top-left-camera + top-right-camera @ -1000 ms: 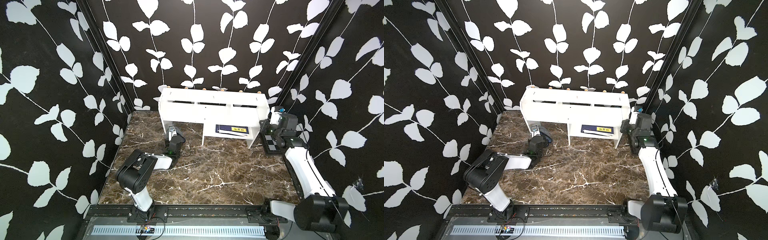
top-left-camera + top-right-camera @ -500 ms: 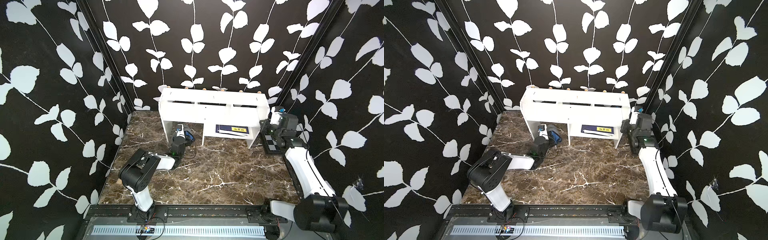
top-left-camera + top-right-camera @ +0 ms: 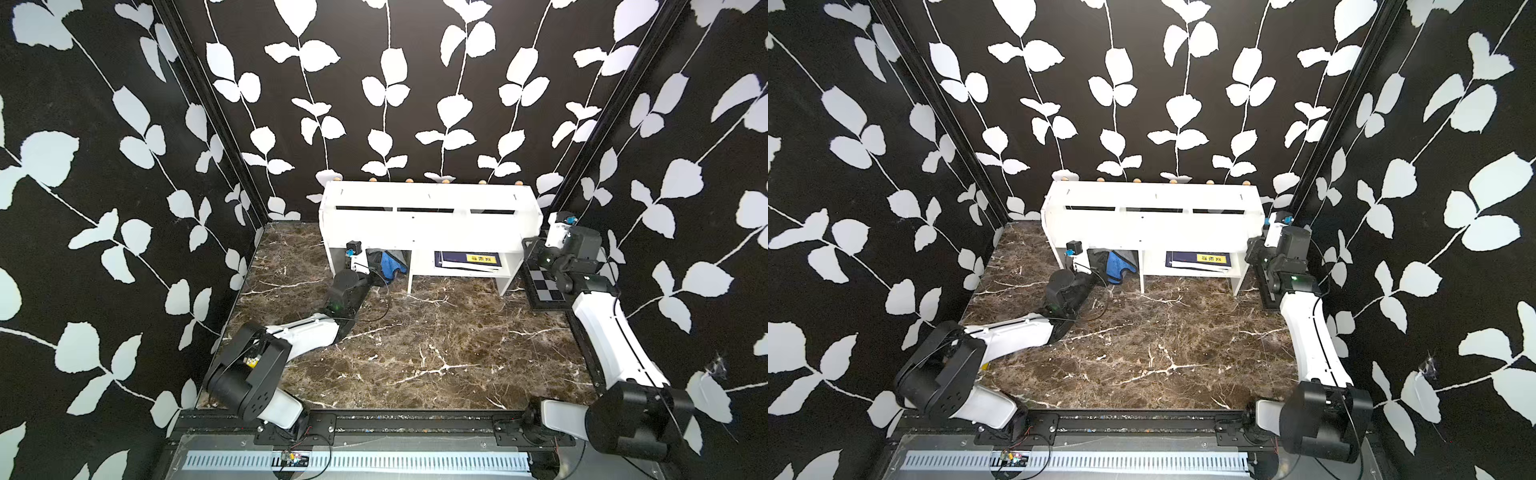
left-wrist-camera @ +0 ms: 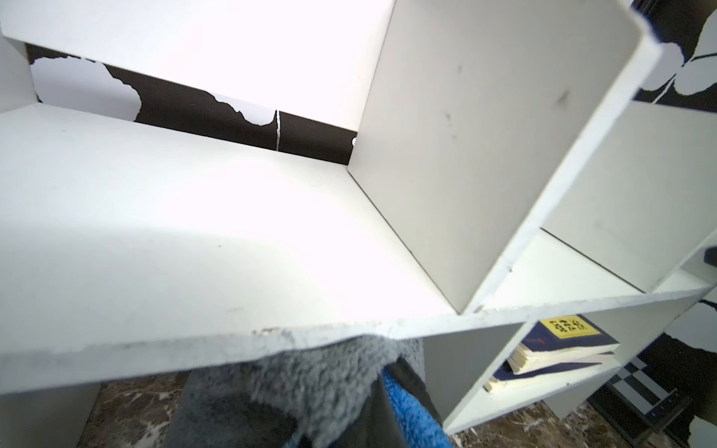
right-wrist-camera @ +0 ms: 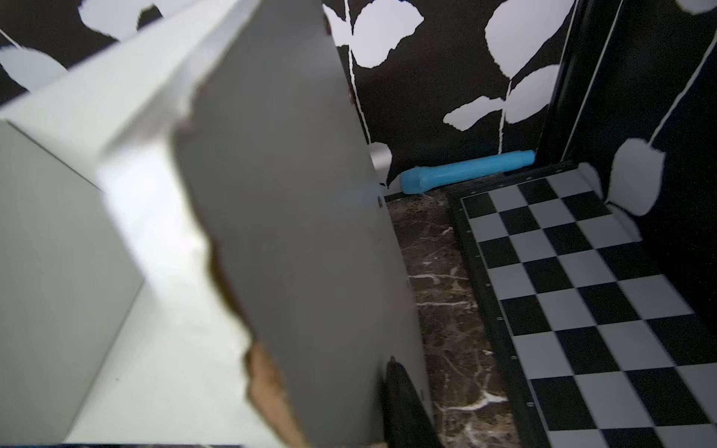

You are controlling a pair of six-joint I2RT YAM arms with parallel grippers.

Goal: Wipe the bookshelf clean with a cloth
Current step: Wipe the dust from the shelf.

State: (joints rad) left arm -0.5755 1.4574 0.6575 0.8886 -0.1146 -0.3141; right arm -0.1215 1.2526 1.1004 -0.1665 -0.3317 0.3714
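I will next bring my left gripper up around the front edge of the shelf board, then outward into the empty end compartment (image 3: 360,225) (image 4: 216,224) to let go of the cloth, because the board sticks out over it.
The white bookshelf (image 3: 428,232) stands against the back wall in both top views. My left gripper (image 3: 376,266) reaches into its lower left opening and is shut on the cloth (image 3: 389,262), grey on one side and blue on the other. In the left wrist view the grey pile of the cloth (image 4: 322,380) presses up against the front edge of a shelf board (image 4: 232,341). My right gripper (image 3: 536,249) sits at the shelf's right end panel (image 5: 302,232). One dark finger (image 5: 403,407) lies along the panel's outer face; the other finger is hidden.
A black-and-grey checkered board (image 3: 548,291) lies on the floor right of the shelf, under my right wrist. A blue cylinder (image 5: 465,170) rests by the back wall. A blue book (image 3: 467,259) with a yellow label lies in the lower right compartment. Patterned walls close in on three sides.
My left arm has carried the cloth at the lower left opening to the right and up against the shelf board. The right arm has stayed at the end panel.
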